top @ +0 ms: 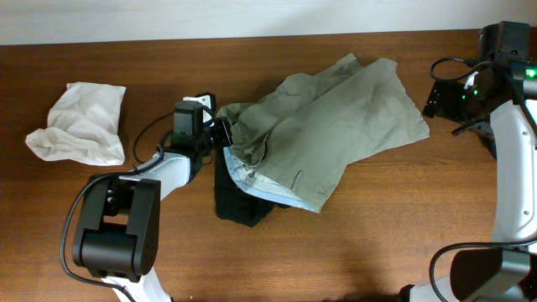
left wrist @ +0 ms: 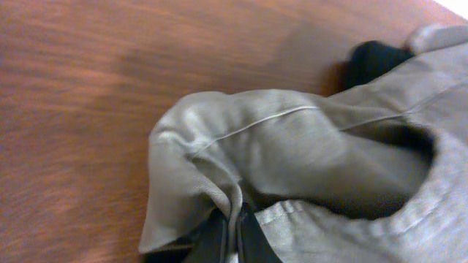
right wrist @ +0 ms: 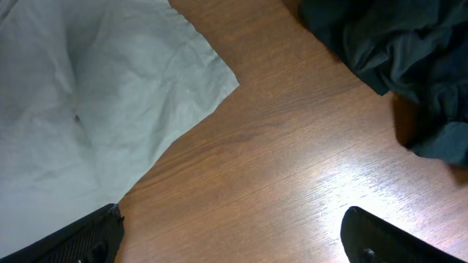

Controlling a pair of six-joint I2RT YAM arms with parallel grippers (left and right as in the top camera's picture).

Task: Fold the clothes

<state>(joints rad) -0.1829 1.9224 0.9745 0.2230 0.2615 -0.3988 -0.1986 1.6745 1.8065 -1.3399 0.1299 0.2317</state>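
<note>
My left gripper raises the olive hem clear of the black garment (top: 239, 205) beneath next. Then it carries the hem a little outward and releases it high above the table, so that it drops by the white cloth.
An olive-green garment (top: 336, 122) with a light blue inside lies spread at the table's middle, over a black garment (top: 239, 205). My left gripper (top: 223, 134) is at the olive garment's left edge, shut on a fold of its fabric; in the left wrist view the fingers (left wrist: 234, 237) pinch the hem of the olive garment (left wrist: 292, 146). My right gripper (top: 436, 96) is at the far right, beside the garment's right corner, open and empty. In the right wrist view the fingers (right wrist: 234, 237) are wide apart above bare wood, with the olive garment's corner (right wrist: 110, 95) at the upper left.
A crumpled white cloth (top: 80, 126) lies at the left of the wooden table (top: 377, 235). A dark cloth (right wrist: 395, 51) shows at the upper right of the right wrist view. The black garment also shows in the left wrist view (left wrist: 373, 62).
</note>
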